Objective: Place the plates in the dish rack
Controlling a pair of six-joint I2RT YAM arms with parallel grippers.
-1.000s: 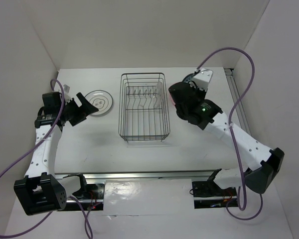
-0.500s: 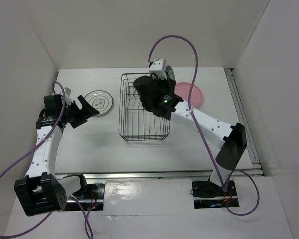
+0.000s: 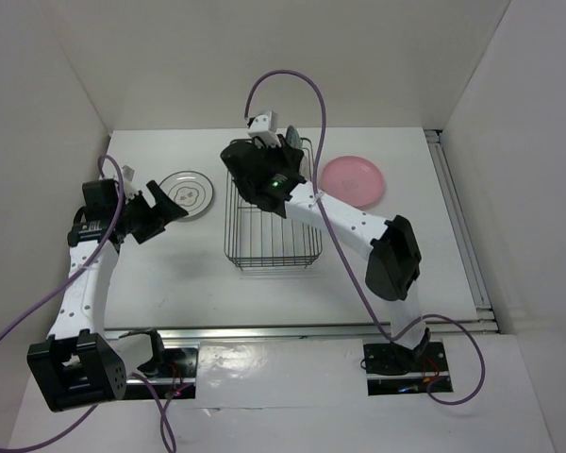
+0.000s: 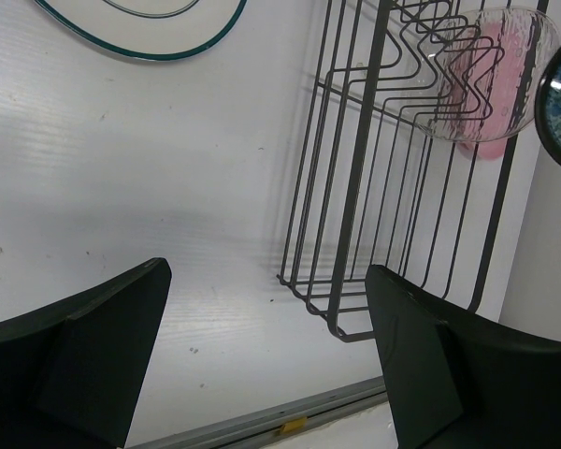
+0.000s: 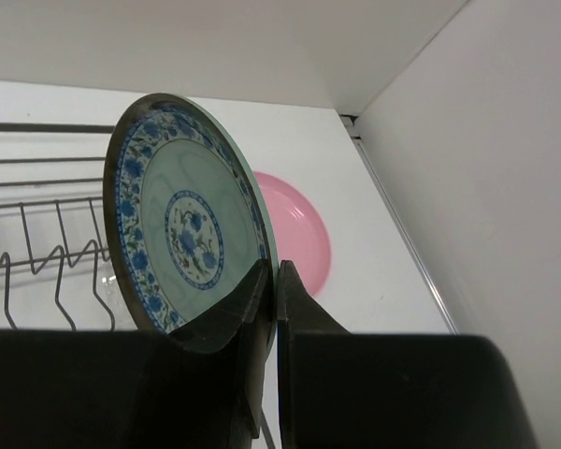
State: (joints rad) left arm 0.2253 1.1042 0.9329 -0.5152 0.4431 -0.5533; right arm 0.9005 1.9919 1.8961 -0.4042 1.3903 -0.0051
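Observation:
Next, the right gripper lowers the blue-green plate, still above the dish rack's wires, at the dish rack's far end (image 3: pixel 291 151), beside the clear glass plate.
The dark wire dish rack (image 3: pixel 274 222) stands mid-table. My right gripper (image 3: pixel 281 149) hovers over its far end, shut on the rim of the blue-green patterned plate (image 5: pixel 182 229), which it holds upright on edge. In the left wrist view a clear glass plate (image 4: pixel 486 75) leans among the rack's tines (image 4: pixel 421 47). The pink plate (image 3: pixel 354 179) lies flat to the right of the rack. The white plate with the dark ring pattern (image 3: pixel 189 193) lies to the rack's left. Just beside the white plate my left gripper (image 3: pixel 160 209) stands open, with only bare table between its fingers (image 4: pixel 84 365).
White walls close in the table at the back and on both sides. A metal rail (image 3: pixel 453 203) runs along the right edge and another along the near edge (image 4: pixel 290 421). Purple cables (image 3: pixel 292 90) loop above the right arm.
My right arm has swung left from the table's back right corner to over the rack's far end, carrying the blue-green plate; the pink plate is now uncovered. The left arm has barely moved.

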